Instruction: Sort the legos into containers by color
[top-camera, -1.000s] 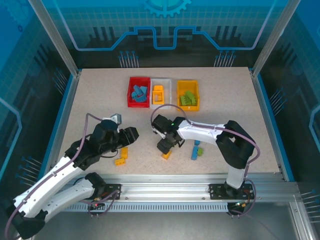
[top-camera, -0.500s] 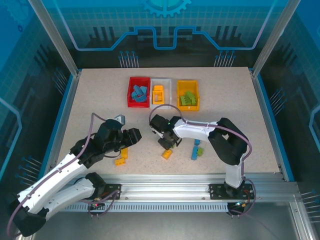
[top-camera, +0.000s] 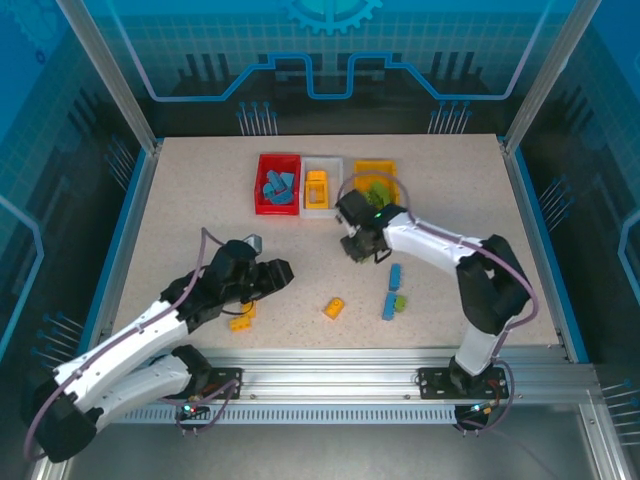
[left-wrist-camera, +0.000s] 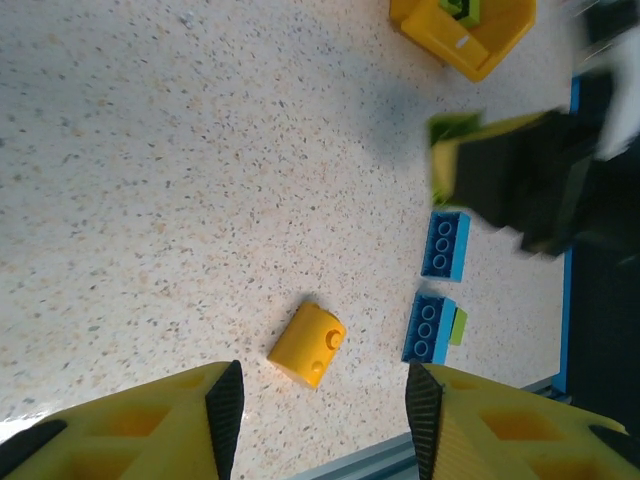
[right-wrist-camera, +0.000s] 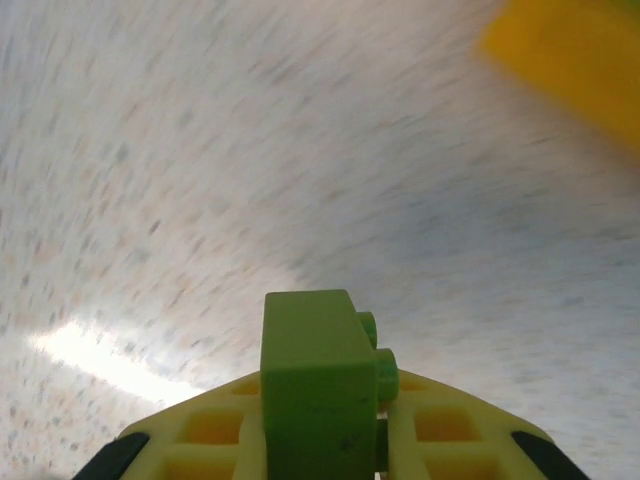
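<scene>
My right gripper carries the lime green lego (right-wrist-camera: 315, 390) outward over the open yellow-orange container (right-wrist-camera: 585, 62) next and releases it there, since green legos already lie inside.
My right gripper (top-camera: 356, 247) is shut on a lime green lego (right-wrist-camera: 315, 390), held above the table just short of the yellow-orange container (top-camera: 392, 205), which has green legos in it. The red container (top-camera: 262, 190) holds blue legos and the white container (top-camera: 322, 207) an orange one. My left gripper (left-wrist-camera: 323, 410) is open and holds nothing. A loose yellow lego (left-wrist-camera: 308, 345) lies on the table just ahead of its fingers. Two blue legos (left-wrist-camera: 446, 244) (left-wrist-camera: 428, 327) lie further right, with a green sliver (left-wrist-camera: 457, 326) against the nearer one. Another yellow lego (top-camera: 241, 318) lies under the left arm.
The three containers stand side by side at the back centre of the speckled table (top-camera: 180, 200). A blue raised rim (top-camera: 535, 240) borders the table, with a metal rail (top-camera: 400, 360) along the near edge. The right arm's elbow (top-camera: 490, 280) stands over the right side.
My right gripper has shut on the green lego and moved it up and back toward the yellow-orange container. My left arm has reached further right toward the loose yellow lego.
</scene>
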